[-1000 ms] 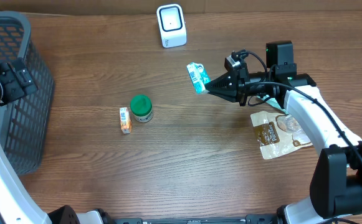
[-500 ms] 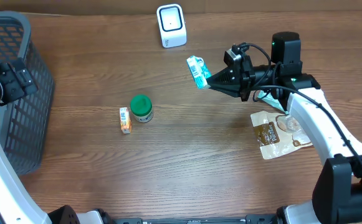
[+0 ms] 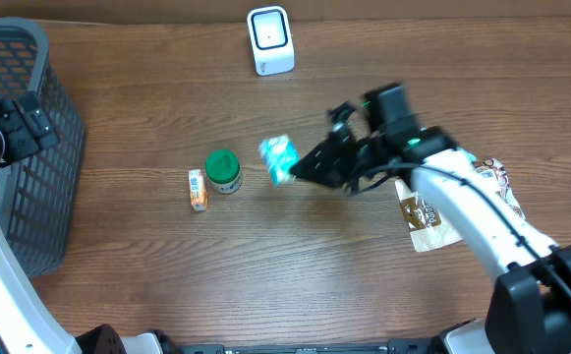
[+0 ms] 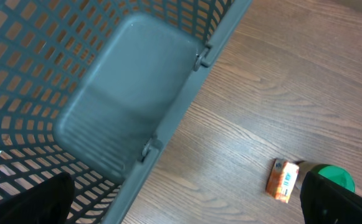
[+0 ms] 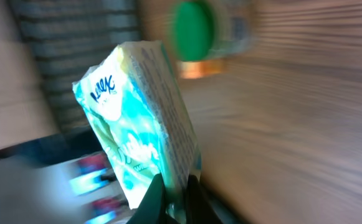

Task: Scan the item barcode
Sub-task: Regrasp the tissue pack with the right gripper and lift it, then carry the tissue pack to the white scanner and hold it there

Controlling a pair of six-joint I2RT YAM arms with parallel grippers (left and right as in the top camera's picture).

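Observation:
I next move my right gripper outward over the scanner (image 3: 270,39), then lower it to release the pack on the other blue pack, which is to the scanner's right in the overhead view.
My right gripper (image 3: 298,171) is shut on a small teal-and-white tissue pack (image 3: 278,159), holding it above the middle of the table, right of the green-lidded jar (image 3: 223,170). In the right wrist view the pack (image 5: 140,124) stands up from the pinched fingers (image 5: 157,199), the view blurred by motion. The white barcode scanner (image 3: 270,39) stands at the back of the table. My left gripper (image 4: 181,202) hangs open beside the grey basket (image 4: 118,93), nothing between its fingers.
A small orange carton (image 3: 198,189) lies left of the green-lidded jar. A brown snack pouch (image 3: 432,218) lies at the right under my right arm. The grey mesh basket (image 3: 15,147) fills the left edge.
My right arm has swung the tissue pack from near the scanner down and left toward the table's middle, close to the green-lidded jar. The left arm has not moved.

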